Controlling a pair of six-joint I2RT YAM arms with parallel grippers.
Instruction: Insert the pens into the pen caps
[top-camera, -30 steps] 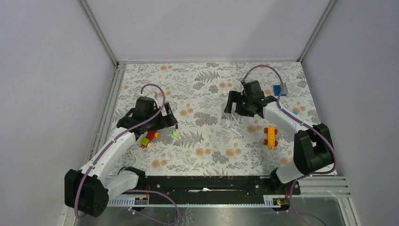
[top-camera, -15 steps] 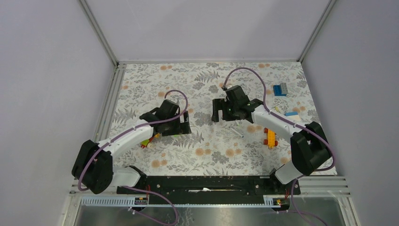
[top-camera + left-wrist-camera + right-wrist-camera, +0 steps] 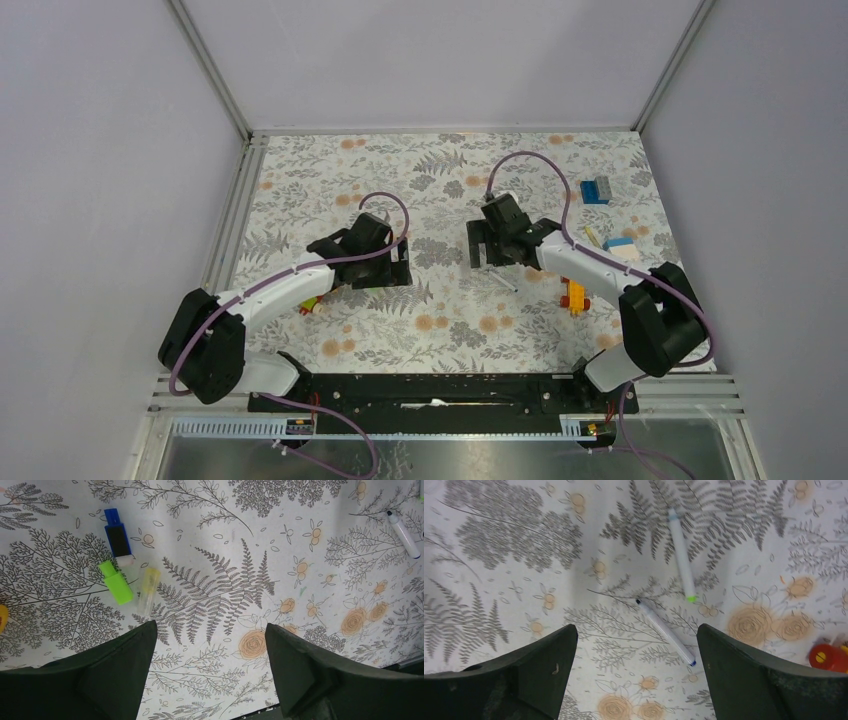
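Note:
My right gripper moves past the blue-ended pen to the green-tipped pen next, down and outward onto that pen's body [image 3: 686,577] around the middle of its length.
In the left wrist view a dark blue pen cap [image 3: 119,537], a bright green pen cap [image 3: 116,582] and a pale yellowish translucent cap [image 3: 148,590] lie together on the floral mat. They sit just beyond my open, empty left gripper [image 3: 211,645], near its left finger. A white pen [image 3: 404,534] lies far right there. In the right wrist view two white pens lie ahead of my open, empty right gripper [image 3: 636,645]: a green-tipped one [image 3: 681,555] and a blue-ended one [image 3: 666,632]. From above, the left gripper [image 3: 392,268] and right gripper [image 3: 490,252] hover mid-mat.
Toy bricks are scattered around: a red-yellow one [image 3: 315,300] by the left arm, an orange one [image 3: 573,293] near the right arm, and blue ones [image 3: 597,190] at back right. A short tan stick [image 3: 592,236] lies near a blue-white brick [image 3: 618,242].
The left arm has swung right and now hangs over the caps. The right gripper has come left and nearer, settling above the two pens.

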